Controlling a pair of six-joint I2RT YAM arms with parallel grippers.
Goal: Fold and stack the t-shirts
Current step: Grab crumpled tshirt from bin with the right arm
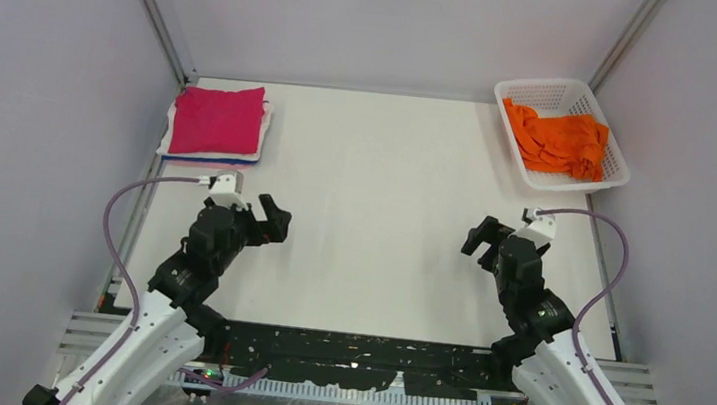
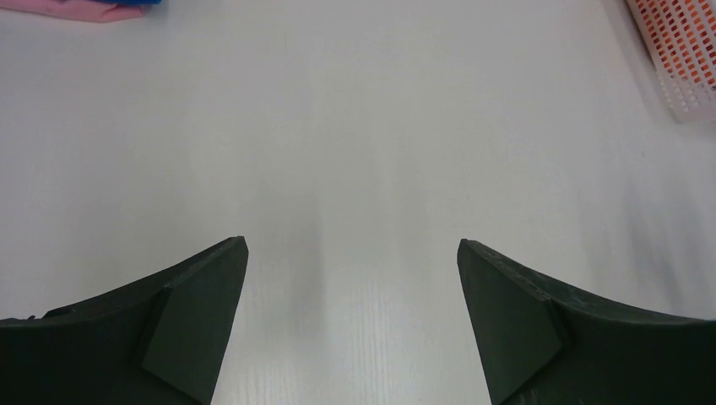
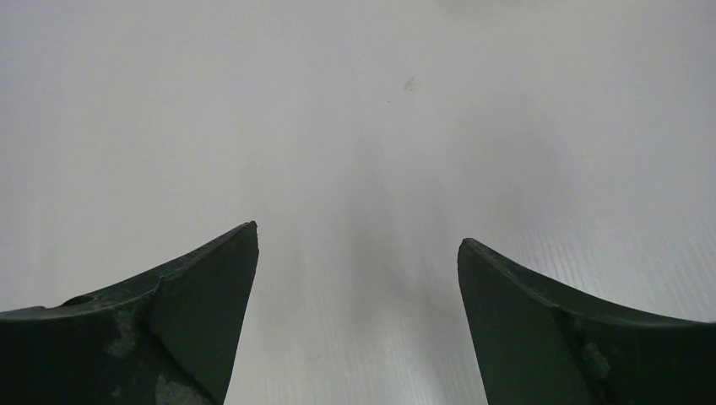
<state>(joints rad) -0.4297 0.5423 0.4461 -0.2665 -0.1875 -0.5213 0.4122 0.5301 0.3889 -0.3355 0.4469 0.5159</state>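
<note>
My right gripper reaches over the basket's rim and down onto the orange t-shirt's edge by the basket's side (image 1: 595, 159) next, since the t-shirt lies outward of it in the basket (image 1: 535, 92).
A folded magenta-pink t-shirt (image 1: 217, 119) lies on top of a stack at the far left, with white and blue edges (image 1: 210, 160) showing under it. A crumpled orange t-shirt (image 1: 557, 138) lies in the white lattice basket (image 1: 535, 92) at the far right. My left gripper (image 1: 275, 218) is open and empty over the bare table, near the front left. My right gripper (image 1: 476, 237) is open and empty at the front right. The left wrist view shows the stack's edge (image 2: 84, 8) and the basket's corner (image 2: 680, 51). The right wrist view shows only bare table between the fingers (image 3: 203, 304).
The white table (image 1: 373, 214) is enclosed by grey walls with metal posts at the back corners. A black strip runs along the near edge between the arm bases. Purple cables loop beside each arm.
</note>
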